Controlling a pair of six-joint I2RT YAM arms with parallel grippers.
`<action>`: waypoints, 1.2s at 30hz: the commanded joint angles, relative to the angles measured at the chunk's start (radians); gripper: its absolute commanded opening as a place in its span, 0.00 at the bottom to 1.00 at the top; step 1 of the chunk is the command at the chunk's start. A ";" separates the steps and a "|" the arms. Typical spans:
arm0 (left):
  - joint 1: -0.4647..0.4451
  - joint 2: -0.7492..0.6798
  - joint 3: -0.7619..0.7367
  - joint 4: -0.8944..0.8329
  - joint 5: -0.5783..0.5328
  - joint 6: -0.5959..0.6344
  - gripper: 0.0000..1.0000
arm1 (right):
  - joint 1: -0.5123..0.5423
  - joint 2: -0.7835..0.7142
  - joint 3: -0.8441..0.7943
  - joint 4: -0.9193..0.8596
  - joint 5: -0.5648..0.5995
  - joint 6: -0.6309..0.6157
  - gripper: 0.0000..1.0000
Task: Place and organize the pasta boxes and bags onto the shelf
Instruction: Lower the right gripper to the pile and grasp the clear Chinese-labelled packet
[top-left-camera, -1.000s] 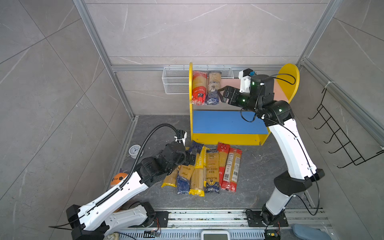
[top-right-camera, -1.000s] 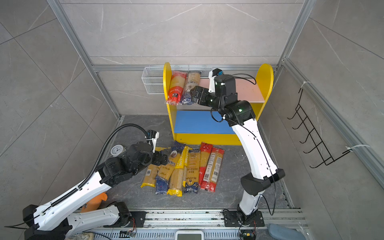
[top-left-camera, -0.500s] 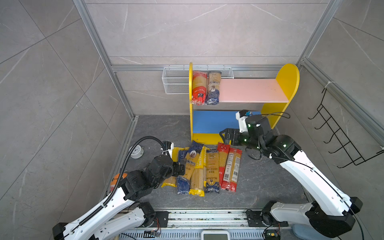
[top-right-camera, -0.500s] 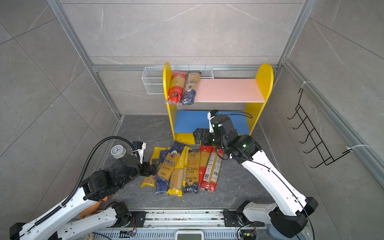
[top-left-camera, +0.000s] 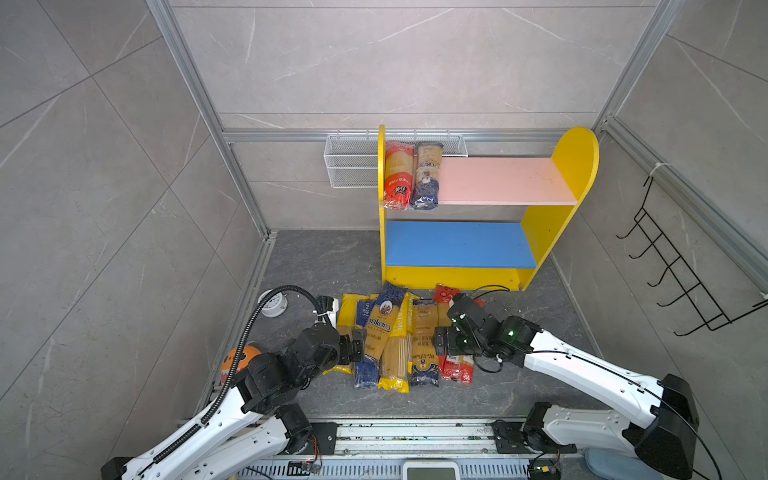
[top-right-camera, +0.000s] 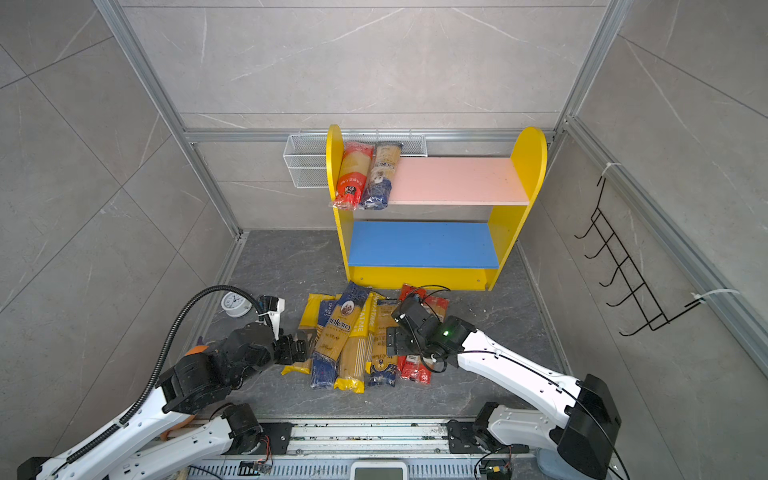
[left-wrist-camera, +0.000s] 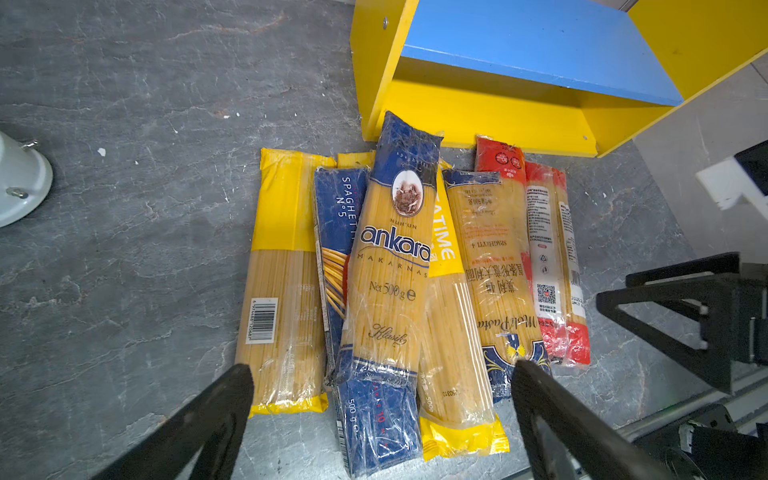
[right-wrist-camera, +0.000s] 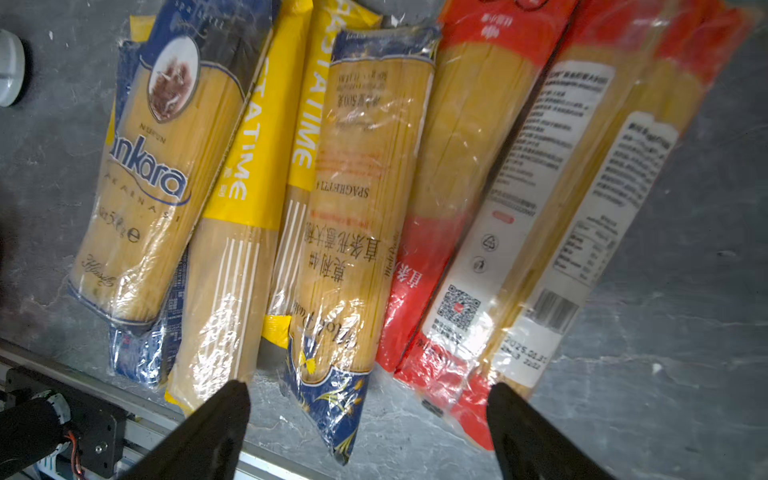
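My right gripper needs to move back and down next, onto the blue-ended Chinese-labelled bag's near end (top-left-camera: 424, 373) (right-wrist-camera: 330, 388) beside the red-ended bags, because that end is below the gripper, toward my base.
Several long spaghetti packs lie side by side on the floor in front of the shelf (top-left-camera: 498, 180), among them a blue-ended "ankara" bag (top-left-camera: 380, 328) (left-wrist-camera: 390, 257) and red-ended bags (top-left-camera: 457, 368) (right-wrist-camera: 540, 187). On the left of the pink upper board rest a red-ended pack (top-left-camera: 398, 174) and a blue-ended pack (top-left-camera: 426, 174). The blue lower board (top-left-camera: 457, 245) is bare. My left gripper (top-left-camera: 353, 347) (left-wrist-camera: 382, 368) hangs open at the pile's left side. Over the pile's right part, my right gripper (top-left-camera: 444, 338) (right-wrist-camera: 370, 387) is open and holds nothing.
A white wire basket (top-left-camera: 353, 166) hangs on the back wall behind the shelf. A black hook rack (top-left-camera: 681, 274) is on the right wall. A small white clock (top-left-camera: 272, 303) and an orange ball (top-left-camera: 237, 361) lie left of the pile. A metal rail (top-left-camera: 415, 432) runs along the front.
My right arm has come down from the pink upper board to the floor pile. My left gripper has drawn back toward the front, still open.
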 joint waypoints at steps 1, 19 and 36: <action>-0.004 0.008 0.006 0.010 -0.001 -0.021 1.00 | 0.032 0.051 -0.025 0.091 -0.019 0.053 0.93; -0.004 0.058 0.024 0.033 -0.009 0.010 1.00 | 0.162 0.385 0.040 0.090 0.050 0.121 0.91; -0.004 0.033 0.024 0.024 -0.025 0.033 1.00 | 0.200 0.457 0.096 0.019 0.067 0.161 0.19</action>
